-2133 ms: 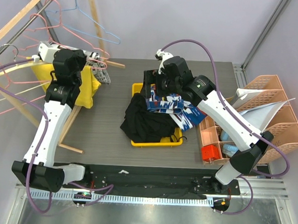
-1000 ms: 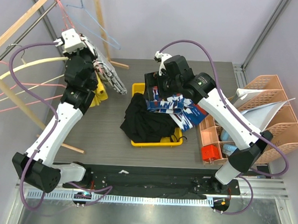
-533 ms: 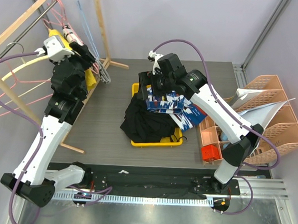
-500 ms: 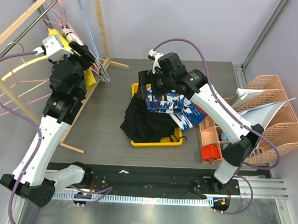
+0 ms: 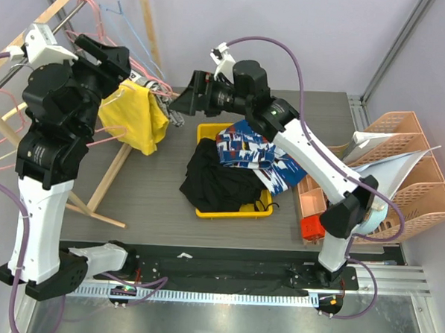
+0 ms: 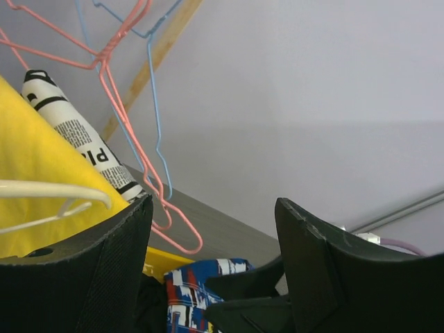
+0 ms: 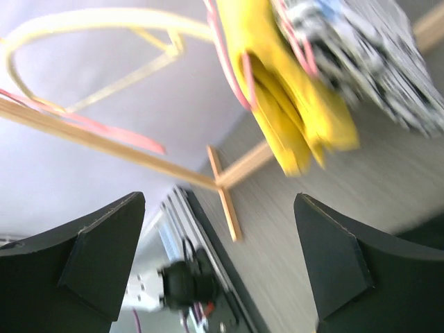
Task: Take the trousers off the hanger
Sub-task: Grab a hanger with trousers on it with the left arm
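Next, my right gripper needs to advance to its left in the top view onto the pink hanger's end, since that end pokes bare from the trousers.
The yellow trousers (image 5: 135, 117) hang on a pink wire hanger (image 5: 108, 134) at the wooden rack, with a newsprint-patterned cloth (image 5: 168, 108) at their right edge. My left gripper (image 5: 105, 56) is raised just above and left of them, open, holding nothing. In the left wrist view the left gripper (image 6: 215, 267) shows empty jaws, with the yellow trousers (image 6: 28, 180) and a white hanger (image 6: 48, 191) at the left. My right gripper (image 5: 183, 102) points left, close to the cloth's right side, open and empty. The right wrist view looks past the right gripper (image 7: 222, 260) at the trousers (image 7: 291, 118).
A yellow bin (image 5: 205, 210) mid-table holds a black garment (image 5: 218, 177) and a blue patterned one (image 5: 249, 153). Spare pink hangers (image 6: 118, 104) and a blue hanger (image 6: 154, 104) hang on the rack. The rack's wooden foot (image 5: 106, 179) lies on the table. Orange organisers (image 5: 401, 168) stand at the right.
My left gripper opened and its arm rose and pulled back left. The yellow trousers now hang spread out at the rack. My right arm swung left over the bin toward them.
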### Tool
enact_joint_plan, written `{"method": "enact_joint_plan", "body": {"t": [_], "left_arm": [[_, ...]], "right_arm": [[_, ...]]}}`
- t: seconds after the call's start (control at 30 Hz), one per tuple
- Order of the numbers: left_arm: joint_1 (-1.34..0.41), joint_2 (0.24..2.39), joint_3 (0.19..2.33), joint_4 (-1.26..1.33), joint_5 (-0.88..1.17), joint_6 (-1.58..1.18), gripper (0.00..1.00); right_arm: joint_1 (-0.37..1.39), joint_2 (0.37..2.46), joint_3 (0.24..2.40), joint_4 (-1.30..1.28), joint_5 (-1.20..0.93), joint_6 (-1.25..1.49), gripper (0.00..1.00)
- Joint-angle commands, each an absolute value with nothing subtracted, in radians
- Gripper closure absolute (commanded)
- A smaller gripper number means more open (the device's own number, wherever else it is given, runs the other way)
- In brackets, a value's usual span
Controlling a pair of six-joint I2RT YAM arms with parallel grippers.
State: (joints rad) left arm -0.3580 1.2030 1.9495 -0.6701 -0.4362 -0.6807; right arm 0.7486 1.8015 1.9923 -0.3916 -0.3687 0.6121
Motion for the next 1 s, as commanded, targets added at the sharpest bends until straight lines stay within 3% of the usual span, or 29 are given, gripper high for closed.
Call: {"method": "enact_joint_plan", "body": {"t": [0.0,0.27,0.3,0.37,0.5,0.57,0.77,0.87,0.97], "left_arm": [[-0.353,1.267,1.985,-0.778,-0.377,-0.742,0.27],[-0.229,1.379,2.045,-0.767,-0.243,-0.842,0.27],[-0.188,1.388,2.049,-0.77,-0.197,-0.876,0.31],[-0.166,1.414,2.06,-0.767,-0.18,-0.885,0.34],[-0.147,1.449,2.068,-0.775,-0.181,-0.885,0.35],[-0.147,1.46,2.088,-0.798,-0.193,-0.884,0.36],[-0.147,1.486,2.155,-0.936,-0.369,-0.897,0.43],[-0.147,1.486,2.171,-0.98,-0.423,-0.907,0.43],[-0.147,1.482,2.169,-1.003,-0.428,-0.928,0.38]], "right_arm": [[0.752,1.899,2.123,-0.114,-0.428,0.628,0.07],[0.752,2.13,2.374,-0.1,-0.422,0.512,0.22],[0.752,2.138,2.372,-0.089,-0.425,0.511,0.29],[0.752,2.154,2.358,-0.052,-0.429,0.497,0.34],[0.752,2.172,2.348,-0.035,-0.428,0.495,0.57],[0.752,2.18,2.35,-0.008,-0.446,0.5,0.61],[0.753,2.241,2.433,0.031,-0.468,0.548,0.87],[0.755,2.249,2.439,0.051,-0.502,0.561,0.87],[0.756,2.249,2.434,0.072,-0.531,0.571,0.72]]}}
